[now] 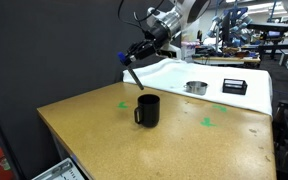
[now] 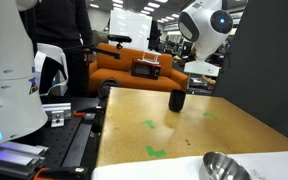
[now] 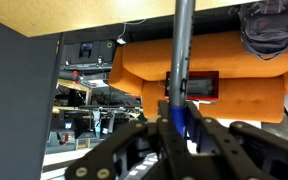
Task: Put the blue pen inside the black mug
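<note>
The pen goes down next with my gripper toward the black mug's open top (image 1: 149,96) below, and my gripper releases it once its slanting lower end is inside.
The black mug (image 1: 147,110) stands upright on the wooden table (image 1: 104,125), handle to its left; it also shows in an exterior view (image 2: 178,99). My gripper (image 1: 142,50) hangs in the air above and slightly behind the mug, shut on the blue pen (image 1: 134,76). The pen slants down from the jaws, and its lower tip ends just above the mug's rim. In the wrist view the pen (image 3: 181,60) runs straight out from between the shut fingers (image 3: 178,128), blue at the grip and grey further out. The mug is not clearly seen there.
A shallow metal bowl (image 1: 195,87) and a flat black box (image 1: 234,86) lie on a white cloth at the table's far end. Green tape marks (image 1: 208,122) are on the table. An orange couch (image 2: 134,65) stands beyond the table.
</note>
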